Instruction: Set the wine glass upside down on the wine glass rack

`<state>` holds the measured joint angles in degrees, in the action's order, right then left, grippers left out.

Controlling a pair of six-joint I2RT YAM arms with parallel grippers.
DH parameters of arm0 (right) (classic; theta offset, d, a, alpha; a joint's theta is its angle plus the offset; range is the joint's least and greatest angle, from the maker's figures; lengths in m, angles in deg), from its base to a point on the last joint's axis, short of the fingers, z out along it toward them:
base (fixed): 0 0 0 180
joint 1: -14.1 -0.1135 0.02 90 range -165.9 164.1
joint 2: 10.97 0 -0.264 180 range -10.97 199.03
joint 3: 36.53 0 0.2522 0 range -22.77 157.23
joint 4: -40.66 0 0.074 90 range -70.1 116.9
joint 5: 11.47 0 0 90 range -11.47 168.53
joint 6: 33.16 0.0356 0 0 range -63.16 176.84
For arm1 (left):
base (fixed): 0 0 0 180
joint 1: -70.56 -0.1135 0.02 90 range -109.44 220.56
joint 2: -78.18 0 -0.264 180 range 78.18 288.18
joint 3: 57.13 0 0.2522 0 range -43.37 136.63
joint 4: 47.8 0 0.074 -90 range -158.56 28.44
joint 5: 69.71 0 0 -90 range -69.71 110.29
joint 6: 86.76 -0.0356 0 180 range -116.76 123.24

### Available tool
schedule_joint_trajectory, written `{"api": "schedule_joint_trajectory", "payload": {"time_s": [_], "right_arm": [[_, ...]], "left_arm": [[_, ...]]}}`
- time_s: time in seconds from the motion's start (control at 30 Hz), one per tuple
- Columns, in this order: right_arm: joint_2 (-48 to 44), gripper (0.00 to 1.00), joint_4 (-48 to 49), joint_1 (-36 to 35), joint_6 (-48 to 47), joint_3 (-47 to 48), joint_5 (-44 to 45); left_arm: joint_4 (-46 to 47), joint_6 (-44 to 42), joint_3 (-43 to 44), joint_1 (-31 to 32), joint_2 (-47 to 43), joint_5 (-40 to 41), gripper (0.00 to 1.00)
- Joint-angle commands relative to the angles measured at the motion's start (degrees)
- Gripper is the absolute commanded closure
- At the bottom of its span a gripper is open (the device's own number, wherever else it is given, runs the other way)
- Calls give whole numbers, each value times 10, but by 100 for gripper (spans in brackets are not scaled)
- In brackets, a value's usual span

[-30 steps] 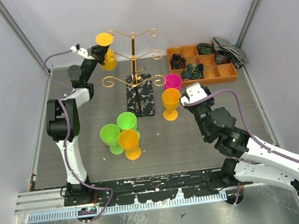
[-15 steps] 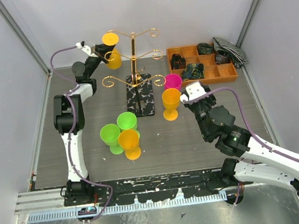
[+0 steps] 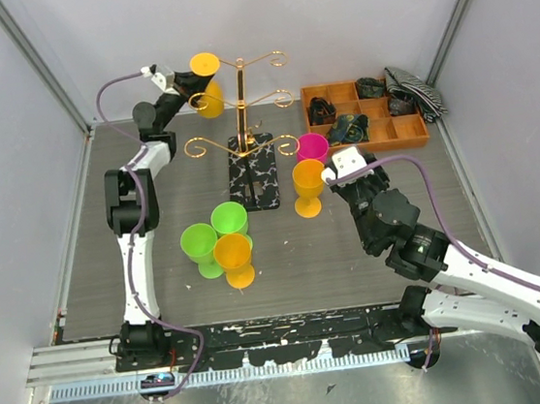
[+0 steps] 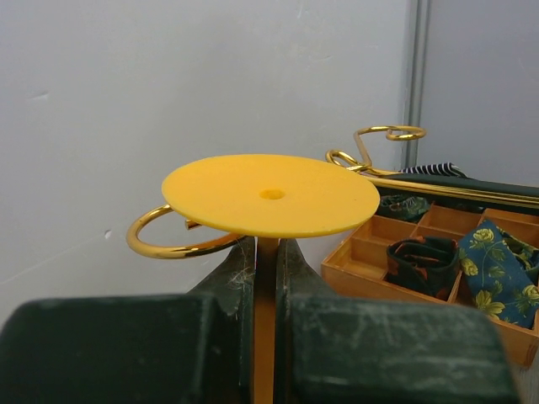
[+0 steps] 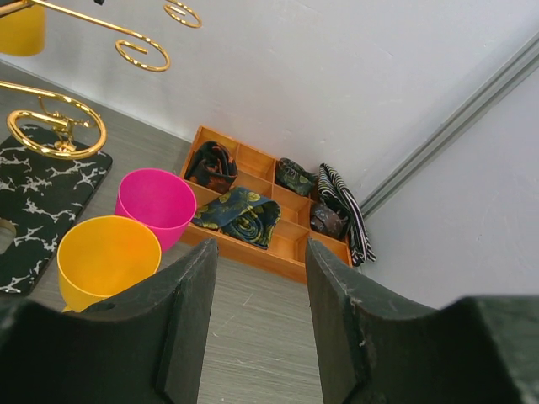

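Observation:
I will move my left gripper outward, turning it toward the back wall, and then lower the glass's foot onto the rack's curled arm (image 4: 184, 236), because the glass's foot is still above it.
My left gripper (image 3: 181, 81) is shut on the stem of an orange wine glass (image 3: 204, 76), held upside down with its round foot up (image 4: 271, 194). The glass hangs at the upper left curled arm (image 4: 173, 242) of the gold wine glass rack (image 3: 240, 98), which stands on a black speckled base (image 3: 253, 173). In the left wrist view my fingers (image 4: 232, 278) clamp the stem under the foot. My right gripper (image 3: 337, 169) is open and empty, just right of an upright orange glass (image 3: 308, 186) and a pink glass (image 3: 312, 146).
Two green glasses (image 3: 200, 248) and an orange glass (image 3: 234, 258) stand upright at the front left of the table. An orange compartment tray (image 3: 363, 113) with rolled ties sits at the back right, with a striped cloth (image 3: 414, 91) beside it. Grey walls close in both sides.
My left gripper has carried the upside-down orange glass to the right and up, closer to the rack's upper left arm. The right arm has shifted slightly.

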<state>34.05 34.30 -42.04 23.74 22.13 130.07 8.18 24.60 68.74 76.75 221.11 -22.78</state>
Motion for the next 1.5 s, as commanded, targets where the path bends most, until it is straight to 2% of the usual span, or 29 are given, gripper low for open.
{"api": "schedule_joint_trajectory", "payload": {"time_s": [0.0, 0.37, 0.5, 0.87, 1.17, 1.37, 1.47], "right_arm": [[0, 49, 10, -3, -5, 27, 14], [-3, 49, 11, -3, -6, 24, 15], [-4, 49, 13, -4, -5, 23, 20], [6, 48, 21, -3, -6, 19, 24], [22, 49, 28, -3, -3, 25, 22], [30, 49, 28, -3, 2, 24, 19], [29, 48, 29, -4, 1, 22, 19]], "left_arm": [[-14, 12, 47, -1, 28, -12, 100], [-50, 10, 118, 5, 65, 14, 100], [-88, -21, 137, 13, 74, 34, 100], [-147, -75, 196, 17, 98, 137, 100], [-114, -141, 115, 12, 60, 229, 99], [-64, -139, 46, 1, 26, 238, 98], [-34, -141, 8, 1, 11, 224, 91]]}}
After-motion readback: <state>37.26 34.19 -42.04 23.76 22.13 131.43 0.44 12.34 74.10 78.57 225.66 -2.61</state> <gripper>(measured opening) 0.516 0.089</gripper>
